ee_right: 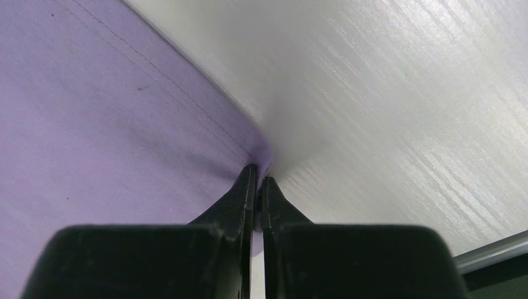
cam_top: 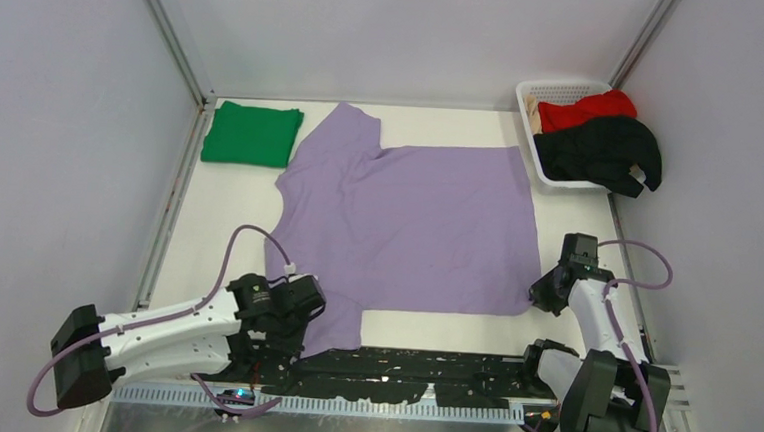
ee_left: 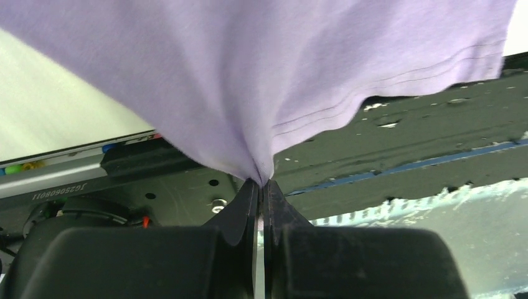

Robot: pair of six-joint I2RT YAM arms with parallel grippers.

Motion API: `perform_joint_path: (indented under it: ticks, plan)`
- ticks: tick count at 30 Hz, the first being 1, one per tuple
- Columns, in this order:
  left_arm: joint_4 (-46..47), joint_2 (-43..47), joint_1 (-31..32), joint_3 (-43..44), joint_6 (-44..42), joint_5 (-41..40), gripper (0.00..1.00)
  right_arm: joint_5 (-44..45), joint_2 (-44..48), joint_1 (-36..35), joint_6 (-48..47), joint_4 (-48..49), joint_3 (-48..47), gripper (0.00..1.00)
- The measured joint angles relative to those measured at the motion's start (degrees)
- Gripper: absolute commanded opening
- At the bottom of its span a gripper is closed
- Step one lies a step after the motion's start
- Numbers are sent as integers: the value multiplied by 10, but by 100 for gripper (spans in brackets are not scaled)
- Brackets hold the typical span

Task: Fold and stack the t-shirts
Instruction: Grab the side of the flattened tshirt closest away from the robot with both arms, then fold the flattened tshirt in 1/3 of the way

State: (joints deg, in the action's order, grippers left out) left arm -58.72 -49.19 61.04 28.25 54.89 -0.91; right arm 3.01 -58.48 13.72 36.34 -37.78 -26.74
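Observation:
The shirt is lying unfolded, with the middle of the hem edge point(cam_top: 529, 207) outward of my right gripper. The gripper needs to lift the pinched corner outward next and let go of it there.
The lavender t-shirt point(cam_top: 408, 218) lies spread flat across the middle of the table, collar to the left. My left gripper point(cam_top: 304, 316) is shut on its near-left sleeve; in the left wrist view the fabric point(ee_left: 249, 81) hangs lifted from the pinched gripper tips point(ee_left: 261, 182). My right gripper point(cam_top: 542, 291) is shut on the shirt's near-right hem corner, which shows in the right wrist view point(ee_right: 93, 124) pinched at the gripper tips point(ee_right: 257, 171) on the table. A folded green t-shirt point(cam_top: 253, 134) lies at the far left. A red t-shirt point(cam_top: 585, 110) and a black t-shirt point(cam_top: 602, 149) sit in the basket.
A white lattice basket point(cam_top: 536, 90) stands at the far right corner, the black shirt hanging over its right rim. Black tape and a metal rail point(cam_top: 408, 373) run along the table's near edge. Grey walls close in the left, right and back sides.

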Motion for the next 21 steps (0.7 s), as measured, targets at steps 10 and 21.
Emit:
perform_joint_path:
  ticks: [10,21]
  plan:
    - [87,-73,-104,93,-85,70,0,-12,0,-6,-24,-30,-49,5]
    - [96,-104,-281,217,-185,144,0,-50,-46,-9,-37,-45,-121,5]
